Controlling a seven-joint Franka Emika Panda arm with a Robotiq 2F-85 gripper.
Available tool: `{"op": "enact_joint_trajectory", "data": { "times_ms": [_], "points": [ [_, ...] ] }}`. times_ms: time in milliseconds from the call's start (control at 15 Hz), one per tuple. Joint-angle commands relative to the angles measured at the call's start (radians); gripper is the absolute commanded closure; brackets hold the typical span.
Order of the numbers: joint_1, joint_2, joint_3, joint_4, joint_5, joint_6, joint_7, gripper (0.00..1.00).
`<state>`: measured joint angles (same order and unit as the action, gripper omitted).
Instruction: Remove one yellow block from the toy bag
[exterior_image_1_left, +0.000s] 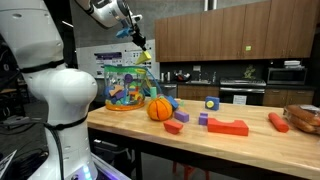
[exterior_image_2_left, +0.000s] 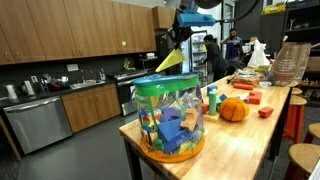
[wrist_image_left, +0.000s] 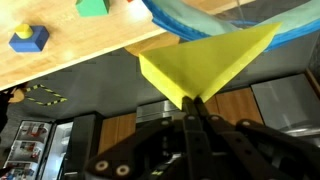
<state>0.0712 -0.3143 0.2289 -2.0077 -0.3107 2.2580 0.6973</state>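
Note:
I will next swing my gripper past the bag and down toward the tabletop (exterior_image_1_left: 193, 122) beside the orange ball to let go of the yellow block (exterior_image_1_left: 146, 57), because it hangs over the bag's rim.
My gripper (exterior_image_1_left: 143, 48) is shut on a yellow block (exterior_image_1_left: 146, 57), a flat wedge-shaped piece, and holds it just above the toy bag (exterior_image_1_left: 128, 90). Another exterior view shows the gripper (exterior_image_2_left: 178, 42) with the yellow block (exterior_image_2_left: 171, 61) hanging over the toy bag's green-blue rim (exterior_image_2_left: 168, 88). In the wrist view the shut fingers (wrist_image_left: 192, 102) pinch one corner of the yellow block (wrist_image_left: 205, 62), with the bag's blue rim (wrist_image_left: 190, 25) behind. The bag stands upright on the wooden table with colourful toys inside.
An orange ball (exterior_image_1_left: 159, 108) sits beside the bag. A yellow-and-blue cube (exterior_image_1_left: 211, 103), red blocks (exterior_image_1_left: 228, 127), a purple block (exterior_image_1_left: 203, 119) and an orange piece (exterior_image_1_left: 278, 122) lie along the table (exterior_image_1_left: 250, 140). A green block (wrist_image_left: 92, 7) shows in the wrist view.

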Motion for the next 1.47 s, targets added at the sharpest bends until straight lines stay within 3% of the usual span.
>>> {"op": "enact_joint_trajectory", "data": {
  "times_ms": [0,800,1133,1400],
  "points": [
    [-0.043,-0.061,0.005,-0.068,-0.022,0.056,0.056,0.99],
    [-0.214,-0.217,-0.118,-0.381,0.054,0.338,0.114,0.99],
    [-0.25,-0.225,-0.219,-0.526,0.196,0.467,0.038,0.99],
    [-0.241,-0.203,-0.324,-0.61,0.347,0.537,-0.113,0.99]
  ]
}}
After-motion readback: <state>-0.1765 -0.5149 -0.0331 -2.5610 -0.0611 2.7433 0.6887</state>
